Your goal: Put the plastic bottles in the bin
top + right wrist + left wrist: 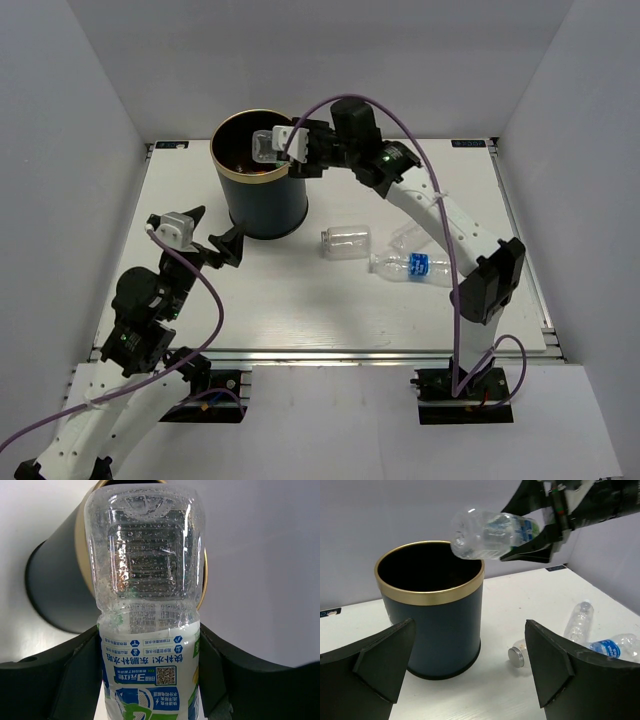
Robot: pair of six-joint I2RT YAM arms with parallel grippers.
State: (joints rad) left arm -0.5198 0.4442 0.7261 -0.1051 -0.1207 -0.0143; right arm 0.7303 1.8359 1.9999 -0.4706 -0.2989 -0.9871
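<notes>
The bin's opening (238,148) is to the left in the top view, so my right gripper should next carry the bottle over it and let go.
My right gripper (292,150) is shut on a clear bottle with a white, blue and green label (145,600). It holds the bottle (490,532) on its side over the right rim of the dark navy bin (262,190), which has a gold rim (427,591). The bin also shows behind the bottle in the right wrist view (55,592). My left gripper (228,246) is open and empty, high above the table to the left of the bin. Three clear bottles lie right of the bin: a short one (348,241), a blue-labelled one (415,266) and another (408,237) under the right arm.
White walls close in the table (300,310) at the back and both sides. In the left wrist view the short bottle's metal cap (516,656) faces me, and two other bottles (580,622) lie at the right.
</notes>
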